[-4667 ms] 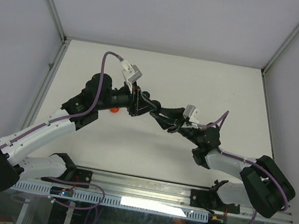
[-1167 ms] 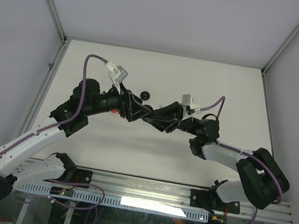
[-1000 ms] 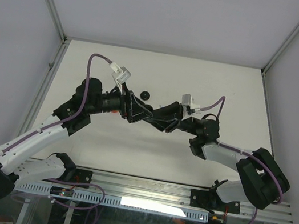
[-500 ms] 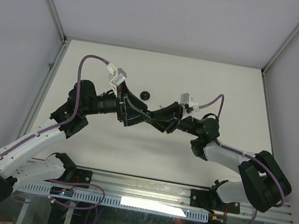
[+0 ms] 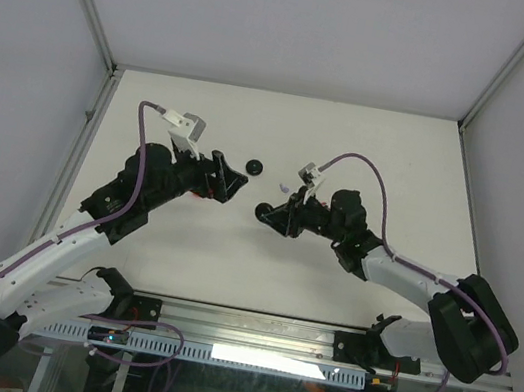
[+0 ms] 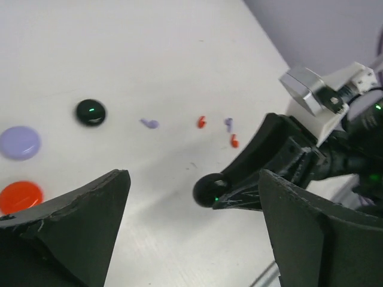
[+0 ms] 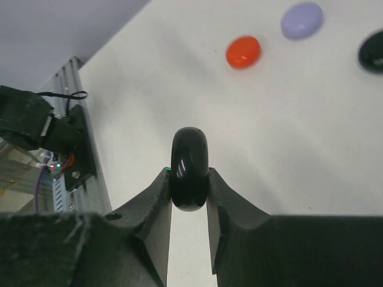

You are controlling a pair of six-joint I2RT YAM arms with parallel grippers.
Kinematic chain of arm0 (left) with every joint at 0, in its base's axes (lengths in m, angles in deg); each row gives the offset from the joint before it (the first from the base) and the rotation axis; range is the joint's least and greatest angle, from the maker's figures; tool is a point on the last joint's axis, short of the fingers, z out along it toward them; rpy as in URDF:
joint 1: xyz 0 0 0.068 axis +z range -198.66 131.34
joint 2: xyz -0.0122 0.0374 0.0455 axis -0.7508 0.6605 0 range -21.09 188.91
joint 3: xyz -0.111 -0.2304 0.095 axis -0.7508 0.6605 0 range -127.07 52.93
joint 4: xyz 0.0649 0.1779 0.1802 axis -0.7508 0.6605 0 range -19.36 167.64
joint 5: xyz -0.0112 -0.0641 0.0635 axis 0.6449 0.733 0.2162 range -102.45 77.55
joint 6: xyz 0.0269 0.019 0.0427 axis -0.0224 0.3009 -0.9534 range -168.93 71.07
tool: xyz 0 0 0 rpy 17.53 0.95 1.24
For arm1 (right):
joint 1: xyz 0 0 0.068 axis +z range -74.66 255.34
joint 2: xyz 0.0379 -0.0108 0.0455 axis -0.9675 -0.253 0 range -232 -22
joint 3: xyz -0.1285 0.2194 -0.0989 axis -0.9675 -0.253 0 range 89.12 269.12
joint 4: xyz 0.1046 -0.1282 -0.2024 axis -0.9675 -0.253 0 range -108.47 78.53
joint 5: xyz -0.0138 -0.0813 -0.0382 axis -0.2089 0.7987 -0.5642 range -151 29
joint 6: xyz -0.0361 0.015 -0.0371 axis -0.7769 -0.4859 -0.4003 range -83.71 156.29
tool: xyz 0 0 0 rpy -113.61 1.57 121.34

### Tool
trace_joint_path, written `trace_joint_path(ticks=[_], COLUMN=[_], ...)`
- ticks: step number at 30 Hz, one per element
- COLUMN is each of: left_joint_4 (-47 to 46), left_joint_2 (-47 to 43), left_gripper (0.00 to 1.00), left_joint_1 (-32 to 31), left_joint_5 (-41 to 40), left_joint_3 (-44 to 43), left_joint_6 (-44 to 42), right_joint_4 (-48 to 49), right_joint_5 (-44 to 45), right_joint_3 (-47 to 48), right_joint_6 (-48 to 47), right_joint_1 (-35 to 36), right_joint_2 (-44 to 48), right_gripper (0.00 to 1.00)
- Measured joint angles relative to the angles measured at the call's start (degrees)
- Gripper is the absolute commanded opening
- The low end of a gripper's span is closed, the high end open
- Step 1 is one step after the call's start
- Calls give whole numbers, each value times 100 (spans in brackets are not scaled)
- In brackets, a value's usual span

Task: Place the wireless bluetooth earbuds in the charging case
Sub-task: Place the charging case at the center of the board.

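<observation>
I will next lower the held case slightly outward with my right gripper to the clear spot near the lying black case and release it, as the tabletop below is bare.
My right gripper is shut on a black round charging case, held on its edge above the table; its lid looks closed. From above, the case sits at the tip of the right gripper. My left gripper is open and empty, a short way left of the case, facing it. In the left wrist view, between the fingers of the left gripper, tiny earbuds lie loose on the table: a lilac one, a red one, another lilac and another red.
Three more round cases lie on the table: black, lilac and red. The right wrist view also shows the red case, the lilac case and the black case. A metal rail runs along the near edge.
The two grippers were tip to tip at the middle. The left one has opened wide and drawn back to the left, while the right keeps the black case.
</observation>
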Motion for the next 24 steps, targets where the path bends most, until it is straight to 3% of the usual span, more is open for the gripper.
trace_joint_path(ticks=[5, 9, 13, 20, 24], left_joint_4=[343, 415, 549, 748, 785], left_joint_2=[39, 205, 599, 1193, 1528], left_gripper=[99, 99, 99, 99, 99], left_joint_1=[44, 238, 595, 1019, 1025], left_joint_5=[-1161, -1744, -1891, -1862, -1821], left_joint_3=[66, 271, 358, 372, 372], left_joint_6=[26, 160, 374, 664, 699], right_joint_4=[-975, -1204, -1462, -1703, -1690], right_joint_5=[634, 968, 1180, 1316, 1272], right_joint_3=[470, 1091, 1856, 2614, 2780], right_joint_6=[142, 463, 778, 1126, 1292], right_joint_1=[0, -2, -2, -66, -166], right_joint_2=[-503, -1353, -2291, -3434, -3665], right_gripper=[0, 2, 5, 19, 32])
